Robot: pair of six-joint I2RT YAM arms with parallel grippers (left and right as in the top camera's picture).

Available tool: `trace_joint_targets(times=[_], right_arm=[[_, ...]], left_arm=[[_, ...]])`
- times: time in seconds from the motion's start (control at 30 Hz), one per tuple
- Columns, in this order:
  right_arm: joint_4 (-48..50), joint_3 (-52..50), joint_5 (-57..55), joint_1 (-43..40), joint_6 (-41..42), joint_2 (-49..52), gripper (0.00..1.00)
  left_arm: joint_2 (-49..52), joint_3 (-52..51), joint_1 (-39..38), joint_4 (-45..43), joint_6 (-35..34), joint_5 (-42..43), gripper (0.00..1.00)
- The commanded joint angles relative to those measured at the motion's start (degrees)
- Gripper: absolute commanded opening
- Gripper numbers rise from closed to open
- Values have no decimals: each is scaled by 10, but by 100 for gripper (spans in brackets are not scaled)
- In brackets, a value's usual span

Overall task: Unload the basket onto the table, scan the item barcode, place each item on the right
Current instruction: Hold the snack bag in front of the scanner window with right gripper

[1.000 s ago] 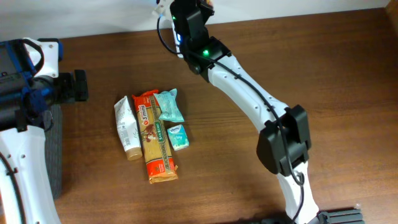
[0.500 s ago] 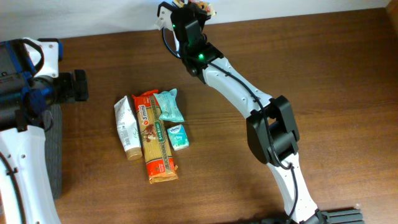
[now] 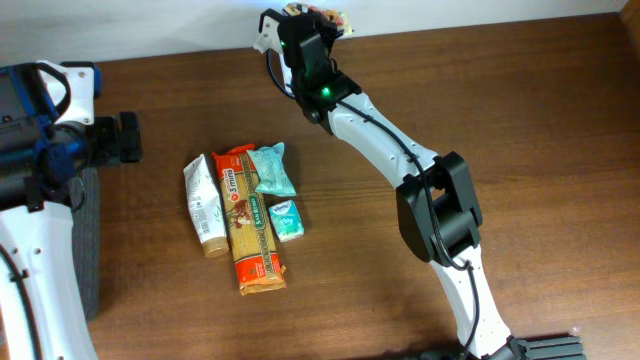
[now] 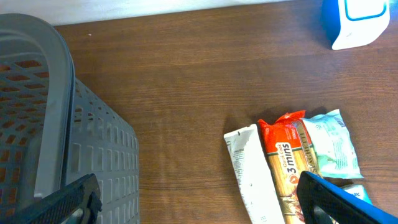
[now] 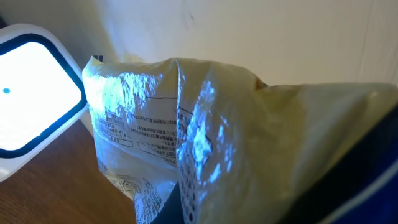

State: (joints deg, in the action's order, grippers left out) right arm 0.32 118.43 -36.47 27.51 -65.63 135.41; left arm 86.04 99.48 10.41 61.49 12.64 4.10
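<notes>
Next, my right gripper moves to the right in the overhead view, back and down to release the packet, since bare tabletop lies below it there.
My right gripper (image 3: 318, 18) is shut on a crinkly, shiny item packet (image 3: 337, 14) at the table's back edge. It holds the packet right beside the white scanner (image 3: 267, 27). In the right wrist view the packet (image 5: 205, 118) fills the frame, printed text facing the scanner's lit window (image 5: 31, 99); no barcode can be made out. My left gripper (image 3: 125, 138) stands open at the far left with nothing between its fingers (image 4: 333, 202). It hovers by the basket, short of the items lying on the table.
A white tube (image 3: 204, 205), a long pasta packet (image 3: 252, 235), a teal packet (image 3: 272, 170) and a small tissue pack (image 3: 288, 220) lie side by side mid-left. A grey mesh basket (image 4: 37, 124) stands at the left edge.
My right arm has lowered the packet a little beside the scanner; over the last half second it shifted only slightly. The left arm has not moved.
</notes>
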Motion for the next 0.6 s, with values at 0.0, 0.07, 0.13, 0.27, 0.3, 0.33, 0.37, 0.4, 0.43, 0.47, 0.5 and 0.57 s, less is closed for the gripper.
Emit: trace_joint_targets(times=[0.0,0.07,0.13,0.27,0.3,0.33,0.37,0.4,0.43,0.47,0.5,0.57], right_arm=[[4,-6,-15,0,21,1,4],[4,-9,-15,0,28,1,4],[6,-16,-15,-1,31,1,4],[15,-24,-15,-2,31,1,4],[19,-25,-15,-2,31,1,4],[21,-26,-14,-2,31,1,4],[21,-27,-13,-1,31,1,4],[20,-29,-14,0,31,1,4],[19,-32,-14,1,31,1,4],[13,-35,-15,3,31,1,4],[-2,-35,-15,6,31,1,4],[-49,-35,-15,15,31,1,4]], left_arm=[[-7,0,2,-1,7,6,99],[-7,0,2,-1,7,6,99],[-7,0,2,-1,7,6,99],[-7,0,2,-1,7,6,99],[-7,0,2,-1,7,6,99],[-7,0,2,-1,7,6,99],[-7,0,2,-1,7,6,99],[-7,0,2,-1,7,6,99],[-7,0,2,-1,7,6,99],[-7,0,2,-1,7,6,99],[-7,0,2,-1,7,6,99],[-7,0,2,-1,7,6,99]])
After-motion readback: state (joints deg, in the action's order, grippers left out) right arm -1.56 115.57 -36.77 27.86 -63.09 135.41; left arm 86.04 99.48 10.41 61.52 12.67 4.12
